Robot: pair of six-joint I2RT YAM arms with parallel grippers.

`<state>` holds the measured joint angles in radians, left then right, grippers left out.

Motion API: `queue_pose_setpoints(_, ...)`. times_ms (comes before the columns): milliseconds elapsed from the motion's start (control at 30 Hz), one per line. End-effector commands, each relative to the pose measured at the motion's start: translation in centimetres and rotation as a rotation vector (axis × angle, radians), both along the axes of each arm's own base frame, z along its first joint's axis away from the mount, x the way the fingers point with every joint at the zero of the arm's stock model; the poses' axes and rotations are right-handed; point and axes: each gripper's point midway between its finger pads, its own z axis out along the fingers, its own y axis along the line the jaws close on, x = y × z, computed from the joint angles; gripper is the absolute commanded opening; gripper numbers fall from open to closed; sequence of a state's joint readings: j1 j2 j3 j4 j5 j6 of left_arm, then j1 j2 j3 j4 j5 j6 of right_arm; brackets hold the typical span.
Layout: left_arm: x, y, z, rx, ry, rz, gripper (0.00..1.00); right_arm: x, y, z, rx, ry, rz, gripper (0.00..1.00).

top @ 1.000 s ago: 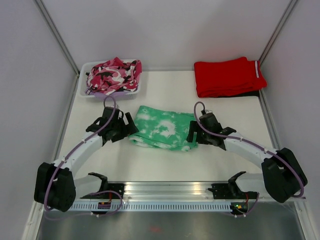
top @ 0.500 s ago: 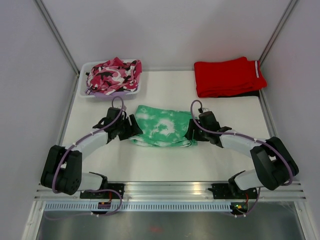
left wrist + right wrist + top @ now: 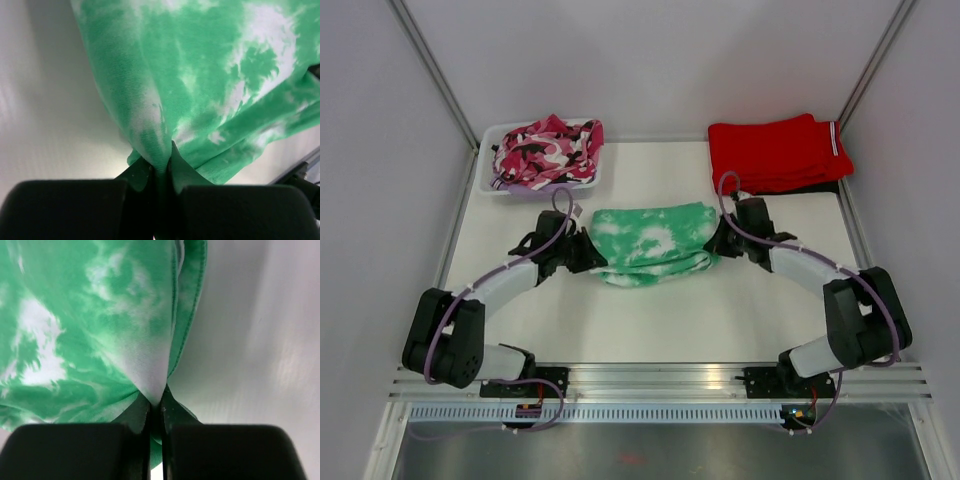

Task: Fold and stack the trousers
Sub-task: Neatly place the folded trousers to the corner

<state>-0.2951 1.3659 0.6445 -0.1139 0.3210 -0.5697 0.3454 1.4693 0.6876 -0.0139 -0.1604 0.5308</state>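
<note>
I should move my left gripper outward and to the right in the top view next and let go at the red trousers' basket-side end (image 3: 717, 157), because the red trousers are already folded.
The mint green tie-dye trousers (image 3: 653, 243) lie folded in the middle of the white table, stretched between my two arms. My left gripper (image 3: 588, 252) is shut on their left edge; in the left wrist view the cloth (image 3: 200, 80) bunches into the closed jaws of that gripper (image 3: 167, 162). My right gripper (image 3: 718, 240) is shut on their right edge, and the right wrist view shows a fold of the trousers (image 3: 100, 325) pinched in this gripper (image 3: 156, 405). The fabric sags a little between the two grips.
A pale basket (image 3: 488, 172) at the back left holds a pink, black and white camouflage garment (image 3: 548, 150). Folded red trousers with a white stripe (image 3: 775, 152) lie at the back right. Grey walls close in both sides, and a metal rail (image 3: 660, 378) runs along the near edge.
Both grippers have closed onto the two ends of the trousers. The arms then moved away from me, and the garment shifted back and bunched narrower.
</note>
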Motion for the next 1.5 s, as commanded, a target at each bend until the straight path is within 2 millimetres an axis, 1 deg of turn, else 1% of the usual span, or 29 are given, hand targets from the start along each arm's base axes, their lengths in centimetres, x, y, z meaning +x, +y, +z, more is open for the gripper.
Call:
queue_pose_setpoints(0, 3.8, -1.2, 7.1, -0.054, -0.223, -0.012, 0.02, 8.5, -3.8, 11.1, -0.08, -0.303, -0.09, 0.0)
queue_pose_setpoints(67, 5.8, -2.1, 11.7, -0.086, -0.323, -0.004, 0.02, 10.4, -4.1, 15.0, -0.144, -0.414, -0.035, 0.0)
queue_pose_setpoints(100, 6.7, -2.3, 13.2, -0.09, -0.358, 0.009, 0.02, 12.1, -4.0, 18.7, -0.157, -0.484, -0.027, 0.0)
queue_pose_setpoints(133, 8.3, -3.1, 16.7, -0.116, -0.425, 0.014, 0.02, 13.0, -4.2, 20.3, -0.178, -0.516, -0.021, 0.0)
queue_pose_setpoints(167, 9.2, -3.6, 18.6, -0.128, -0.467, 0.014, 0.02, 14.3, -5.4, 22.0, -0.228, -0.555, -0.037, 0.0)
queue_pose_setpoints(200, 10.2, -4.0, 19.8, -0.127, -0.495, 0.021, 0.02, 15.7, -5.9, 21.7, -0.253, -0.542, -0.035, 0.0)
queue_pose_setpoints(233, 11.9, -5.6, 21.8, -0.137, -0.536, 0.004, 0.02, 17.2, -6.5, 25.1, -0.258, -0.597, -0.048, 0.0)
queue_pose_setpoints(300, 14.2, -7.3, 22.9, -0.133, -0.562, 0.005, 0.02, 20.0, -9.1, 27.1, -0.282, -0.613, -0.066, 0.0)
queue_pose_setpoints(333, 15.7, -8.6, 25.8, -0.16, -0.612, -0.001, 0.02, 20.8, -10.3, 27.4, -0.288, -0.611, -0.079, 0.0)
queue_pose_setpoints(367, 17.4, -10.9, 22.9, -0.149, -0.554, -0.026, 0.02, 21.8, -12.9, 27.7, -0.305, -0.609, -0.119, 0.0)
queue_pose_setpoints(400, 18.5, -12.1, 22.5, -0.157, -0.544, -0.028, 0.02, 22.9, -13.7, 26.5, -0.309, -0.585, -0.12, 0.0)
queue_pose_setpoints(433, 19.5, -14.3, 25.1, -0.197, -0.593, -0.044, 0.02, 23.8, -16.0, 27.8, -0.313, -0.614, -0.163, 0.0)
queue_pose_setpoints(467, 21.6, -16.2, 21.4, -0.172, -0.544, -0.044, 0.02, 24.3, -19.1, 27.7, -0.316, -0.611, -0.212, 0.0)
queue_pose_setpoints(500, 22.6, -17.5, 20.8, -0.173, -0.54, -0.045, 0.02, 25.2, -20.4, 26.7, -0.305, -0.601, -0.223, 0.0)
queue_pose_setpoints(533, 23.4, -19.8, 23.8, -0.212, -0.598, -0.059, 0.02, 25.9, -21.3, 27.3, -0.276, -0.633, -0.226, 0.0)
queue_pose_setpoints(567, 25.5, -21.3, 19.7, -0.175, -0.557, -0.043, 0.02, 26.1, -23.8, 27.2, -0.277, -0.637, -0.257, 0.0)
queue_pose_setpoints(600, 26.3, -22.4, 18.7, -0.172, -0.552, -0.036, 0.02, 27.2, -24.8, 26.4, -0.278, -0.64, -0.253, 0.0)
queue_pose_setpoints(633, 27.2, -24.0, 21.6, -0.233, -0.613, -0.023, 0.02, 27.5, -25.8, 26.0, -0.276, -0.64, -0.259, 0.0)
queue_pose_setpoints(667, 28.1, -24.8, 21.2, -0.259, -0.62, -0.011, 0.02, 27.8, -27.6, 25.7, -0.287, -0.636, -0.28, 0.0)
queue_pose_setpoints(700, 29.4, -25.9, 17.6, -0.266, -0.585, 0.004, 0.02, 28.7, -28.4, 24.6, -0.294, -0.628, -0.278, 0.0)
queue_pose_setpoints(733, 30.3, -26.7, 19.2, -0.362, -0.623, 0.044, 0.02, 29.1, -29.1, 23.8, -0.308, -0.621, -0.267, 0.0)
queue_pose_setpoints(767, 30.9, -27.0, 18.7, -0.395, -0.626, 0.068, 0.02, 29.2, -30.3, 23.3, -0.322, -0.615, -0.27, 0.0)
queue_pose_setpoints(800, 31.3, -27.8, 16.7, -0.429, -0.603, 0.091, 0.02, 30.0, -31.1, 21.9, -0.33, -0.599, -0.268, 0.0)
queue_pose_setpoints(867, 32.1, -28.3, 16.4, -0.446, -0.641, 0.123, 0.02, 30.4, -33.3, 19.9, -0.335, -0.573, -0.294, 0.0)
queue_pose_setpoints(900, 32.7, -28.5, 15.0, -0.434, -0.641, 0.145, 0.02, 30.4, -34.0, 19.6, -0.335, -0.576, -0.306, 0.0)
queue_pose_setpoints(1033, 33.4, -28.7, 11.4, -0.453, -0.599, 0.191, 0.02, 29.8, -38.5, 16.6, -0.316, -0.549, -0.377, 0.0)
queue_pose_setpoints(1133, 33.9, -28.8, 9.5, -0.47, -0.587, 0.219, 0.02, 29.7, -39.6, 15.1, -0.3, -0.56, -0.369, 0.0)
queue_pose_setpoints(1367, 34.0, -29.5, 11.4, -0.524, -0.656, 0.246, 0.02, 30.5, -41.9, 15.6, -0.304, -0.577, -0.388, 0.0)
queue_pose_setpoints(1467, 33.8, -29.8, 10.6, -0.527, -0.646, 0.25, 0.02, 30.7, -42.4, 15.4, -0.321, -0.574, -0.398, 0.0)
